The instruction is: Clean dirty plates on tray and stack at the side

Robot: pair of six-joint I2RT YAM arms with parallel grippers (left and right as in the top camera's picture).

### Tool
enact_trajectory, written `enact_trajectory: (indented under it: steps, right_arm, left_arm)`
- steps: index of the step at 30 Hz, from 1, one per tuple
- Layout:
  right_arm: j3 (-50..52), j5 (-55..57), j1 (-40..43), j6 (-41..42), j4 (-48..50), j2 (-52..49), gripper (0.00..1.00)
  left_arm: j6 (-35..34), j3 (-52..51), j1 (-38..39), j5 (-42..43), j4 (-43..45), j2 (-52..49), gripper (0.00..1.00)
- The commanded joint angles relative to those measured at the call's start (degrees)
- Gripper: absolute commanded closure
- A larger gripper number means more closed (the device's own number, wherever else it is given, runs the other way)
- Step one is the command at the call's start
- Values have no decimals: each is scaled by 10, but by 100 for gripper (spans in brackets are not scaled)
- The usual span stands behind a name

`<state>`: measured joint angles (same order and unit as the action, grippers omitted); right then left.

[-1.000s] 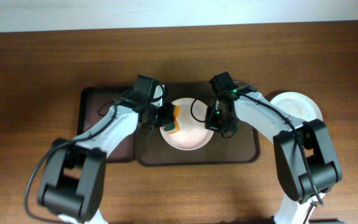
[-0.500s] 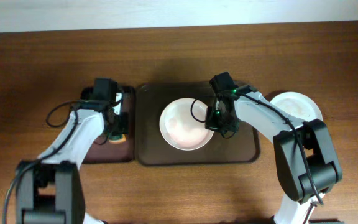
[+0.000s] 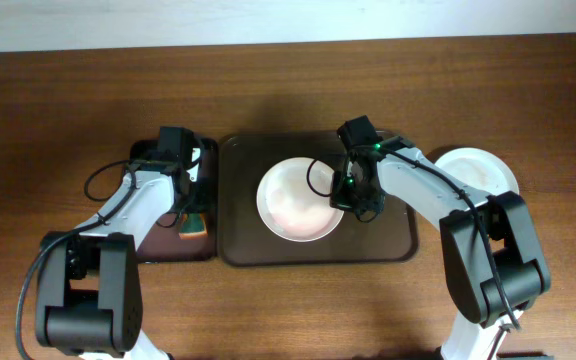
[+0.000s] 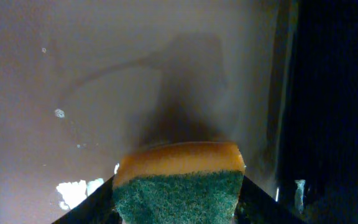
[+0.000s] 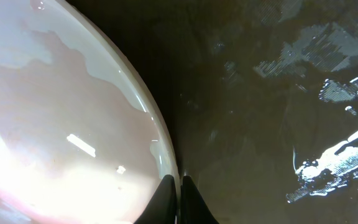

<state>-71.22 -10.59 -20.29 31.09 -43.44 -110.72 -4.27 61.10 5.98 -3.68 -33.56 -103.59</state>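
The second white plate (image 3: 478,171) lies right of my right gripper in the overhead view, so next my right gripper should lift, cross over, lower and release, stacking the plates.
A white plate (image 3: 298,200) with a faint pink film lies in the large dark tray (image 3: 388,240). My right gripper (image 3: 354,200) is shut on its right rim; in the right wrist view the fingertips (image 5: 179,186) pinch the edge of the plate (image 5: 55,124) above the wet tray (image 5: 260,124). A second white plate (image 3: 478,172) sits on the wooden tabletop at the right. My left gripper (image 3: 190,210) hangs over the small side tray (image 3: 153,235), closing. The orange and green sponge (image 4: 179,186) rests uncompressed on that tray between the fingers.
The small tray (image 4: 73,74) is wet, with foam specks. The two trays sit side by side at the table's middle. Bare wood-grain tabletop (image 3: 48,110) runs all round them. A white wall edge lies along the back.
My left arm carried the sponge off the plate leftward to the small tray, and its jaws are closing there. The right gripper and the plate stayed still.
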Motion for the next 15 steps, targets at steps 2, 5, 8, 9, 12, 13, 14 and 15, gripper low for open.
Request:
enact_trajectory:
  steps: [2, 5, 8, 9, 12, 13, 14, 15]
  right_arm:
    - [4, 3, -3, -1, -3, -3, 96]
    - [4, 3, -3, -2, -3, -3, 96]
    - [4, 3, -3, -2, -2, -2, 96]
    - [4, 3, -3, -4, -3, -3, 96]
    - [4, 3, -3, -22, -2, -2, 96]
    - [2, 3, -3, -26, -4, 0, 96]
    - [1, 5, -3, -29, -5, 8, 96]
    - [-3, 8, -3, -42, -5, 20, 96]
  left_arm:
    - [0, -2, -1, 3, 0, -6, 48]
    - [0, -3, -1, 27, -2, -6, 47]
    - [0, -8, -1, 26, -16, -6, 41]
    - [0, -13, -1, 27, -16, -6, 41]
    - [0, -21, -1, 29, -10, -6, 97]
    - [0, -21, -1, 28, -7, -6, 100]
    - [1, -20, -1, 28, 0, -6, 100]
    - [1, -20, -2, 28, 5, -6, 100]
